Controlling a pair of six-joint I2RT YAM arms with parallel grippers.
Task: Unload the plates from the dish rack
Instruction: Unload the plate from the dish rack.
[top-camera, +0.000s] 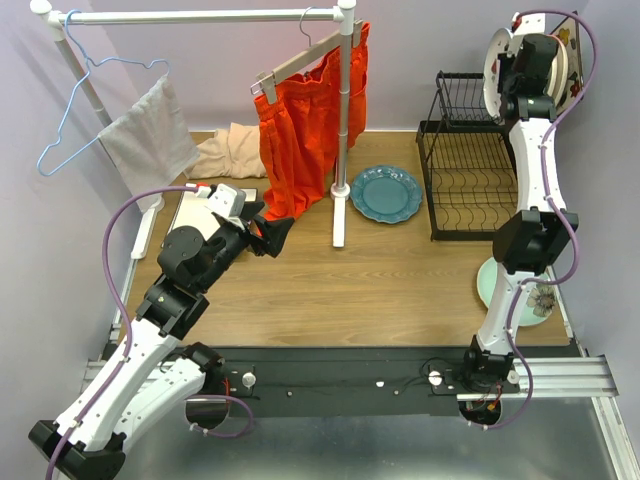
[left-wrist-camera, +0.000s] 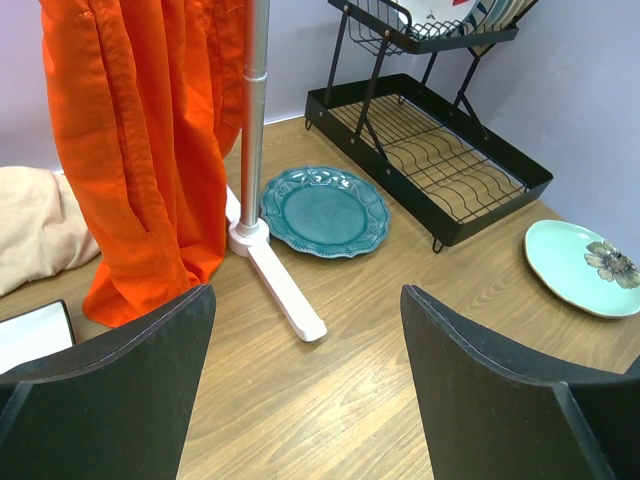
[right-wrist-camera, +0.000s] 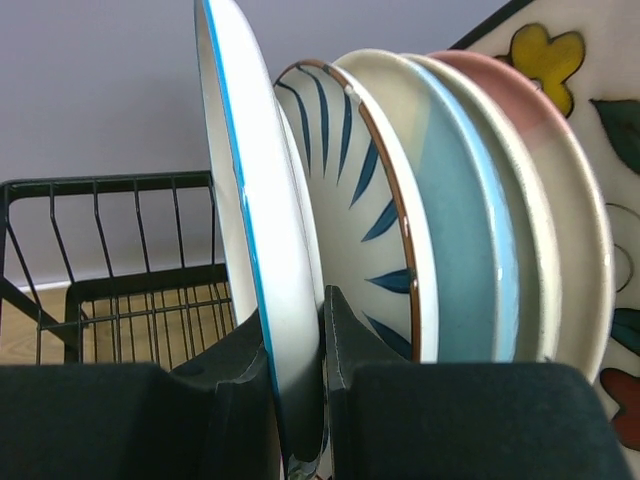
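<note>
I will next move my right gripper back and down, turn the plate flat and then let go of it, because the bare tabletop by the mint plate is below and back.
The black wire dish rack (top-camera: 470, 190) stands at the back right. Several plates stand upright in its upper shelf (top-camera: 497, 60). In the right wrist view my right gripper (right-wrist-camera: 297, 380) is shut on the rim of the foremost one, a white plate with a blue edge (right-wrist-camera: 250, 200). Behind it stand a blue-striped plate (right-wrist-camera: 355, 200), a cream and light-blue plate (right-wrist-camera: 460, 230), a pink and cream plate (right-wrist-camera: 560, 200) and a square flowered plate (right-wrist-camera: 600, 70). A teal plate (top-camera: 386, 193) lies on the table left of the rack. A pale mint plate (left-wrist-camera: 580, 265) lies at the right. My left gripper (left-wrist-camera: 308, 370) is open and empty above the table.
A white clothes rail (top-camera: 342, 120) with orange clothes (top-camera: 300, 130) stands at the back middle, its foot (left-wrist-camera: 285, 285) just left of the teal plate. A grey cloth on a blue hanger (top-camera: 145, 135), a beige cloth (top-camera: 225, 155) and a white flat item (top-camera: 190, 210) are at the back left.
</note>
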